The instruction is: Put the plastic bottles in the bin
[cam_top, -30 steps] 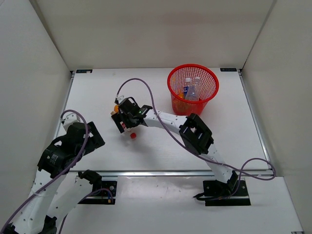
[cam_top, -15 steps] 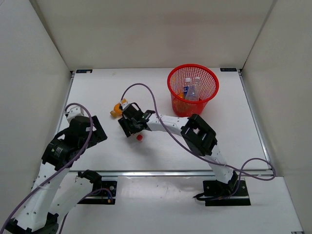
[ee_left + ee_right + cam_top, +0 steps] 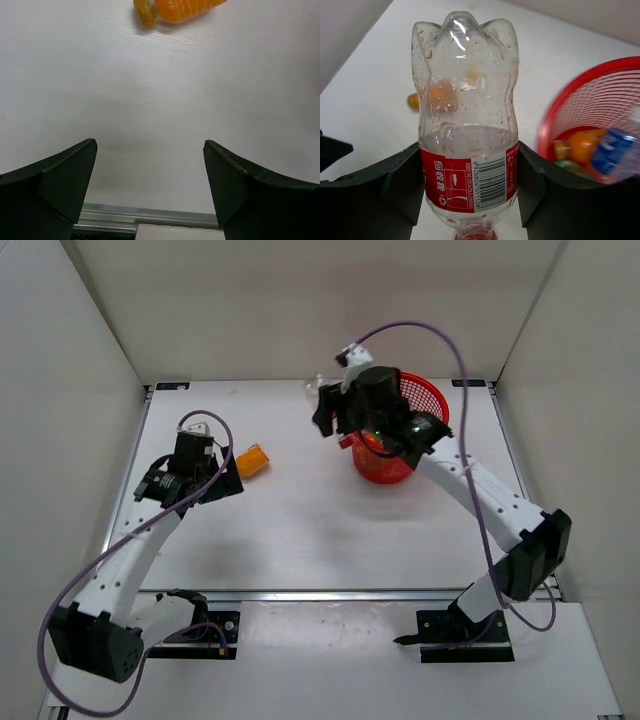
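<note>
The red-labelled bottle is outside the bin's rim. So my right gripper should next move over the bin's opening (image 3: 420,397) (image 3: 602,112), to its right in the top view, and release.
My right gripper (image 3: 467,150) is shut on the red-labelled clear bottle (image 3: 467,100), its red cap toward the wrist and its base pointing away. In the top view that gripper (image 3: 335,408) hangs in the air with the bottle (image 3: 322,390) just left of the red mesh bin (image 3: 432,405). The bin (image 3: 592,75) holds an orange bottle (image 3: 582,142), a blue-labelled one (image 3: 612,150) and a green one (image 3: 567,165). Another orange bottle (image 3: 252,461) lies on the table. My left gripper (image 3: 222,473) is open just left of it. In the left wrist view that bottle (image 3: 185,7) lies ahead of the empty gripper (image 3: 150,145).
White walls close in the table on three sides. An aluminium rail (image 3: 330,594) runs along the near edge and shows below the left fingers (image 3: 150,218). The right arm's purple cable (image 3: 440,335) loops above the bin.
My right gripper shut on the red-labelled bottle at mid-table and carried it up and right to the bin's left rim. The left arm reached forward to the orange bottle.
</note>
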Motion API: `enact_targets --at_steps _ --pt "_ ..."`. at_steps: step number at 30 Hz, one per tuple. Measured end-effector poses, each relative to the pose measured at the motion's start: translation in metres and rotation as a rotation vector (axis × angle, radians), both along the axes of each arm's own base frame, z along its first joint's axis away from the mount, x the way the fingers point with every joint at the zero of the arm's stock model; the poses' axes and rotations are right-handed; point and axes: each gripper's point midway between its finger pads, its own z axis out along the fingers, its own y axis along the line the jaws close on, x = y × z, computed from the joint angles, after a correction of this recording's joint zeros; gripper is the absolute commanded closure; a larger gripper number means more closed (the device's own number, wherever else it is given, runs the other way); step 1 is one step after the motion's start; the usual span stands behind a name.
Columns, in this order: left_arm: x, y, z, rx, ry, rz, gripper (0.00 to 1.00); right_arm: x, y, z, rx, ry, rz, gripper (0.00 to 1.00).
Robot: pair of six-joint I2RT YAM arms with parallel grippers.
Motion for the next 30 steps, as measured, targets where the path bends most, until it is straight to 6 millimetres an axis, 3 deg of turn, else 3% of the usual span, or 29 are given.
enact_targets --at_steps 2,4,9,13,18,24,25,30 --pt "0.015 -0.005 -0.006 0.004 0.025 -0.030 0.02 0.019 -0.035 0.021 0.016 -0.047 -0.076 0.70" --pt "0.030 -0.007 -0.010 0.009 0.047 -0.049 0.02 0.039 -0.067 0.027 0.013 -0.060 -0.150 0.69" --pt "0.069 -0.006 -0.014 0.014 0.065 -0.088 0.02 0.077 -0.141 0.003 -0.039 0.004 -0.325 0.67" --pt "0.098 -0.004 -0.027 0.010 0.102 -0.136 0.01 0.092 -0.177 -0.011 -0.054 0.041 -0.403 0.66" --pt "0.131 -0.011 -0.057 -0.011 0.171 -0.242 0.01 0.102 -0.204 -0.029 -0.071 0.091 -0.458 0.57" --pt "0.161 -0.018 -0.078 -0.001 0.207 -0.366 0.01 0.103 -0.210 -0.056 -0.098 0.168 -0.474 0.05" --pt "0.167 -0.019 -0.077 0.000 0.204 -0.387 0.01 0.102 -0.210 -0.057 -0.099 0.175 -0.475 0.01" --pt "0.192 -0.025 -0.074 0.025 0.175 -0.481 0.02 0.099 -0.212 -0.060 -0.110 0.190 -0.474 0.01"
